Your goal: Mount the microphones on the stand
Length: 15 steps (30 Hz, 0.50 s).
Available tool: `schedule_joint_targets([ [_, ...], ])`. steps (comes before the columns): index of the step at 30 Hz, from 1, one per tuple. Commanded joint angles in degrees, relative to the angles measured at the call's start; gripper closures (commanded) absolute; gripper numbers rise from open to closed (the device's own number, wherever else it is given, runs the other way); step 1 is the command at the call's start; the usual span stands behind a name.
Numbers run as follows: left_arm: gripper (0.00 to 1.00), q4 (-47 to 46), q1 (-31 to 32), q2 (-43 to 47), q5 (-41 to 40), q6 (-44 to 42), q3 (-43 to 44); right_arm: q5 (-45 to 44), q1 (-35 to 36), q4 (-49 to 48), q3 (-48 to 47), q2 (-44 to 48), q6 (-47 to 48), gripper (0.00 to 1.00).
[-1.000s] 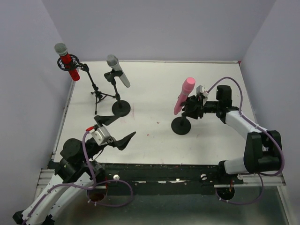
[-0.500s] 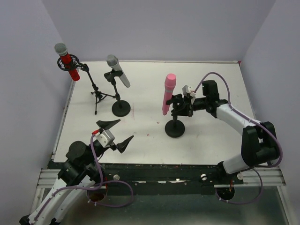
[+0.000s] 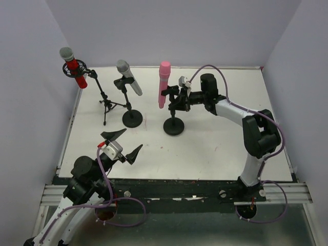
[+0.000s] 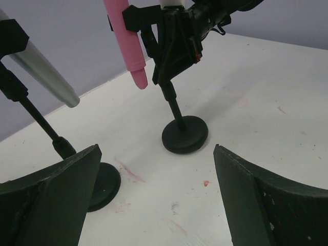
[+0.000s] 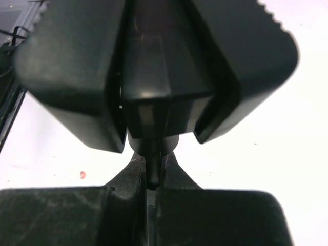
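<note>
My right gripper will move outward and toward the silver-grey microphone's base, because bare tabletop still lies between that base and the black round-base stand. Then it will release the black stand's pole (image 5: 152, 151).
The pink microphone (image 3: 163, 84) (image 4: 127, 41) sits upright in the clip of a black round-base stand (image 3: 173, 126) (image 4: 185, 134) at mid table. My right gripper (image 3: 177, 99) (image 5: 152, 169) is shut on that stand's thin pole (image 5: 152, 151), just under the clip (image 5: 154, 77). The glittery red microphone (image 3: 75, 67) is clipped on a tripod stand (image 3: 107, 105) at the far left. The silver-grey microphone (image 3: 129, 77) (image 4: 46, 74) is held slanted on another round-base stand (image 3: 132, 117). My left gripper (image 3: 124, 144) (image 4: 156, 169) hovers open and empty near the front left.
The white table (image 3: 220, 148) is closed in by grey walls on the left, back and right. The silver microphone's base (image 4: 102, 184) lies just behind my left finger (image 4: 51, 200). Faint red marks dot the table surface.
My right gripper has closed on the pink microphone's stand and carried it left and toward the back, close to the silver microphone's stand. The left gripper drew back slightly, still open.
</note>
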<state>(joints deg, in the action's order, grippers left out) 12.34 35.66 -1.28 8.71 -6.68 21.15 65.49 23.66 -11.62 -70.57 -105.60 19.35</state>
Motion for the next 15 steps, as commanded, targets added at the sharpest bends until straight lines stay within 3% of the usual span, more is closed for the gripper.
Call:
schedule_joint_targets([
  [1,0.01,-0.82,-1.03,0.84,-4.23,-0.71,-0.49,-3.61,1.21,-6.67,-5.01,-2.85,-5.55,1.00],
  [15,0.01,-0.03,-3.05,-0.48,-7.39,-0.71,0.04,-9.59,3.50,0.45,-16.26,-9.88,-5.03,1.00],
])
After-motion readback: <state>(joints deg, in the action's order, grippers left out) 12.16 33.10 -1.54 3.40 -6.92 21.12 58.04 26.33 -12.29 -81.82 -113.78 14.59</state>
